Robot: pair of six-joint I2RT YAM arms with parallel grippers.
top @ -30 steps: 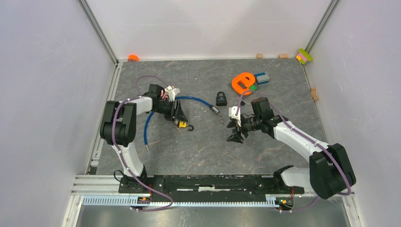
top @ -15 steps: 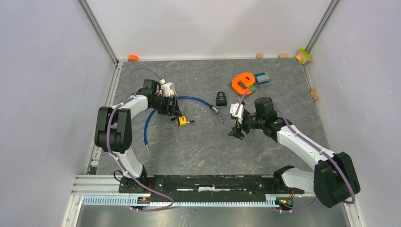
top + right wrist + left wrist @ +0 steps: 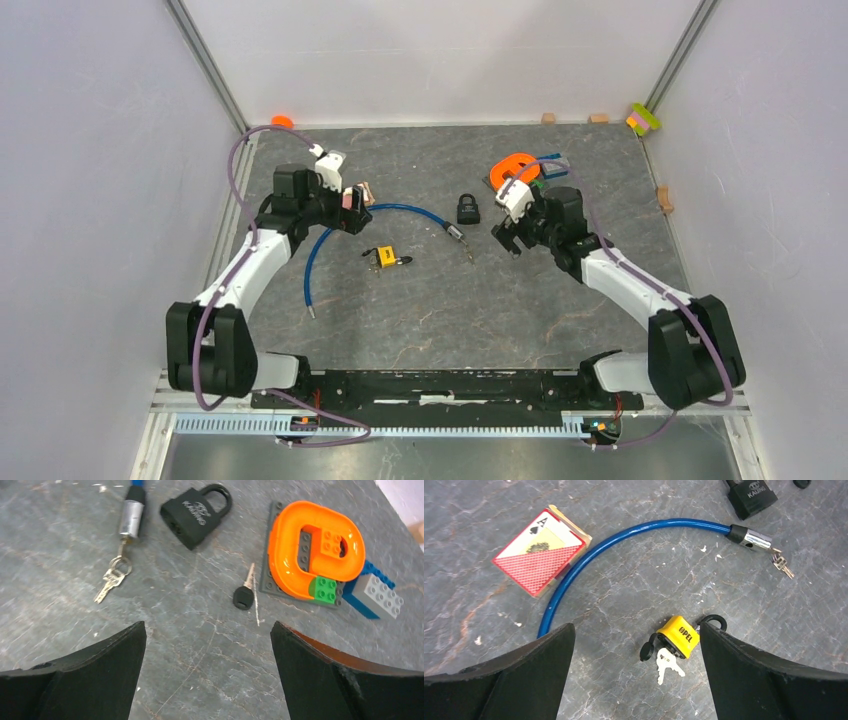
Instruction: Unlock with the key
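The robot's right gripper needs to move outward and to the left in the top view next, then down to close on the black padlock's body [image 3: 468,214] [image 3: 190,517], since the sides of the padlock's body are clear.
A yellow padlock [image 3: 679,636] lies on the grey table [image 3: 430,310] with its black shackle [image 3: 714,620] partly behind my finger. A silver key [image 3: 666,664] sits in its keyhole, a second key hanging beside it and a black dust cap flipped aside. In the top view this padlock [image 3: 383,257] rests free, right of and nearer than my left gripper [image 3: 350,212]. The left gripper [image 3: 635,630] is open and holds nothing. My right gripper [image 3: 508,238] hovers by the orange piece; that gripper [image 3: 207,627] is open and empty.
A black padlock [image 3: 197,514] and a loose black-headed key [image 3: 243,596] lie ahead of the right gripper. A blue cable lock [image 3: 624,540] carries its own keys [image 3: 112,580]. A card box [image 3: 541,550] and an orange Lego build [image 3: 315,550] lie nearby.
Both grippers have opened wide. The left arm let go of the yellow padlock and drew back up-left; the right arm pulled away toward the back of the table.
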